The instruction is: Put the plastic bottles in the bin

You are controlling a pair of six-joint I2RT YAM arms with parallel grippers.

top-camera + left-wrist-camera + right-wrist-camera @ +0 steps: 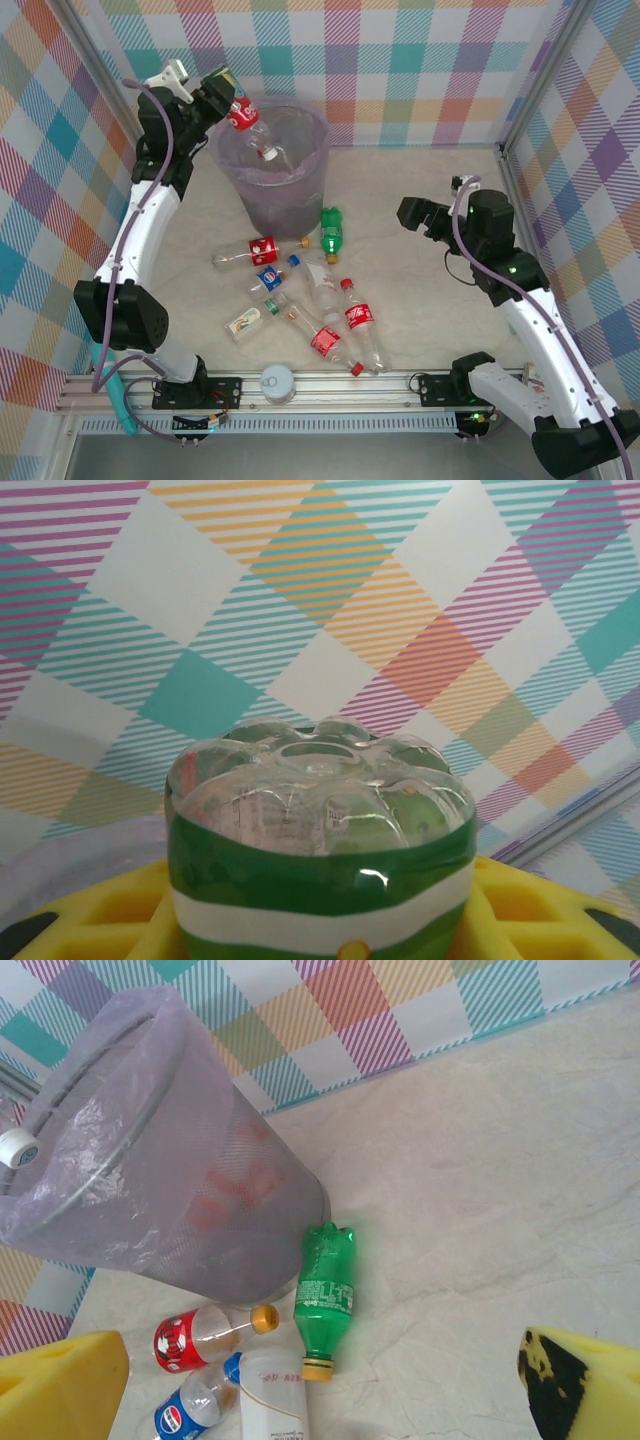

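My left gripper should next cross the bin's rim, go down and release the bottle, since its cap already points inside the bin's opening [278,138] below my gripper.
My left gripper [226,97] is up at the back left, shut on a clear bottle [246,118] with a red label. The bottle tilts cap-down over the bin [292,195], a round greyish-purple bucket with a lilac bag. In the left wrist view the bottle's base [318,780] sits between the yellow pads [95,912], with a green and white band showing. My right gripper [413,214] hovers open above the table on the right, its yellow fingers [60,1385] wide apart. Several bottles lie in front of the bin, among them a green one [326,1290] and a blue-labelled one [190,1410].
A white canister with a grey lid [277,382] stands at the near edge by the rail. Chequered walls close in the back and both sides. Bare table [420,290] lies between the bottle heap and the right arm.
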